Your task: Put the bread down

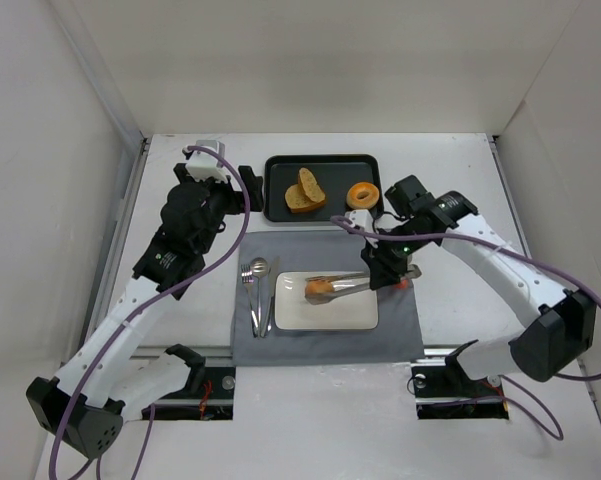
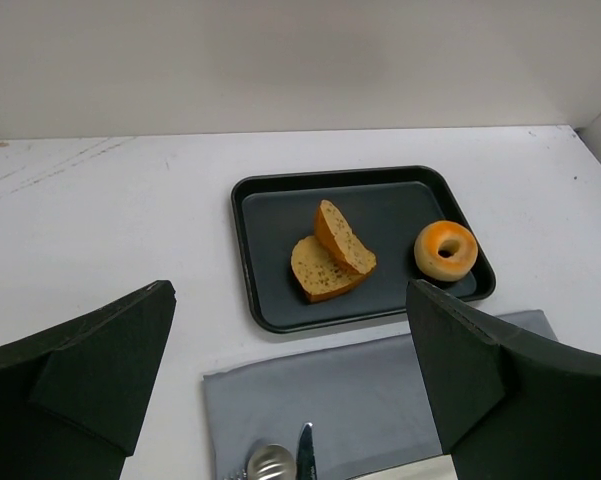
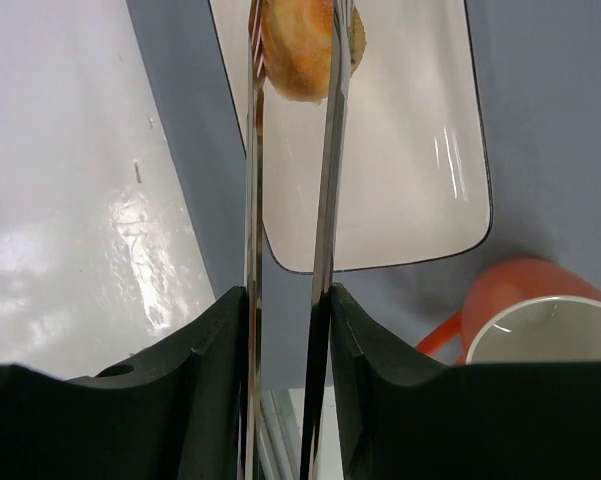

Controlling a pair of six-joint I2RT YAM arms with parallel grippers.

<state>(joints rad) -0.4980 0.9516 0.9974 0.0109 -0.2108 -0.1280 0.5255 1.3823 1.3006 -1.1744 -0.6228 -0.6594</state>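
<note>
The robot's right gripper should next go down slightly, bring the tongs' tips gently toward the plate's middle [image 1: 325,299], and open, because the tongs already hold the bread over the white plate.
The bread [image 1: 318,289], a small orange-tan bun, is pinched between the tips of metal tongs [image 1: 355,283] over the far left part of the white plate [image 1: 330,315]. I cannot tell whether it touches the plate. My right gripper [image 1: 388,270] is shut on the tongs' handles. In the right wrist view the fingers [image 3: 205,380] clamp the tongs [image 3: 325,180], with the bread [image 3: 298,50] at their far end over the plate [image 3: 400,150]. My left gripper [image 1: 242,200] is open and empty, hovering left of the black tray; in the left wrist view it [image 2: 290,300] frames the tray.
A black tray [image 1: 280,170] at the back holds toast slices [image 1: 306,192] and a glazed donut [image 1: 362,195]. A grey napkin [image 1: 400,330] lies under the plate. Spoon, knife and fork [image 1: 259,290] lie left of the plate. An orange cup [image 3: 530,310] stands right of the plate.
</note>
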